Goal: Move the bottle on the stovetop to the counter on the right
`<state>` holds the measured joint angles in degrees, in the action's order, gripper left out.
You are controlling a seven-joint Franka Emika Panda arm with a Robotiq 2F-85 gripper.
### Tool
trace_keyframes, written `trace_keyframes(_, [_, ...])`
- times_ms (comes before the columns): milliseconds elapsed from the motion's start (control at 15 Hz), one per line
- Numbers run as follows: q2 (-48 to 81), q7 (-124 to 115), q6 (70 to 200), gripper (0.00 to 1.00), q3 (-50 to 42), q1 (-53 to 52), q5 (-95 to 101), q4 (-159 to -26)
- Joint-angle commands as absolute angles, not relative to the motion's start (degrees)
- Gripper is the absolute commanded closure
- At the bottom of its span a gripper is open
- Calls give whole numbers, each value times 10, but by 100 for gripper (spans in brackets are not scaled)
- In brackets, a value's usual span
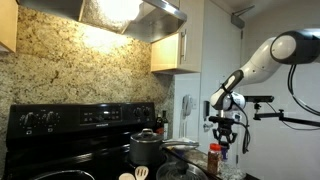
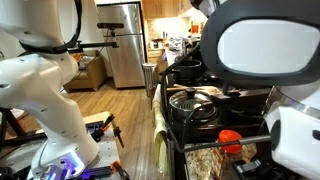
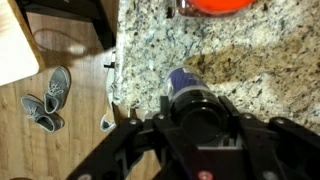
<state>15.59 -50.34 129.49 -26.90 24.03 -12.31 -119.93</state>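
Observation:
The bare speckled counter near its edge (image 3: 150,92) is clear. Next my gripper needs to move away from the red-lidded jar, lower the bottle (image 3: 183,80) onto that spot and release it.
In the wrist view the bottle (image 3: 183,80), bluish-purple with a dark top, sits between my gripper's (image 3: 198,102) fingers, which close on both sides of it. It hangs over the pale speckled counter (image 3: 150,45), near the counter's edge. In an exterior view my gripper (image 1: 225,133) hangs above the counter to the right of the black stovetop (image 1: 70,150), and the bottle can be made out there. The stovetop also shows in the exterior view (image 2: 215,118) that my arm largely blocks.
A red-lidded jar (image 1: 214,157) stands on the counter just below my gripper; its lid shows in the wrist view (image 3: 215,5). A dark pot (image 1: 146,148) stands on the stovetop. Wooden floor with shoes (image 3: 45,100) lies beyond the counter edge.

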Motion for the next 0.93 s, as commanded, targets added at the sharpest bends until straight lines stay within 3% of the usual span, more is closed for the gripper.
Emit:
trace_keyframes(0, [167, -476, 1272, 75, -256, 254, -168, -1175])
trace_keyframes(867, [199, -502, 1327, 75, -263, 240, -152, -1180])
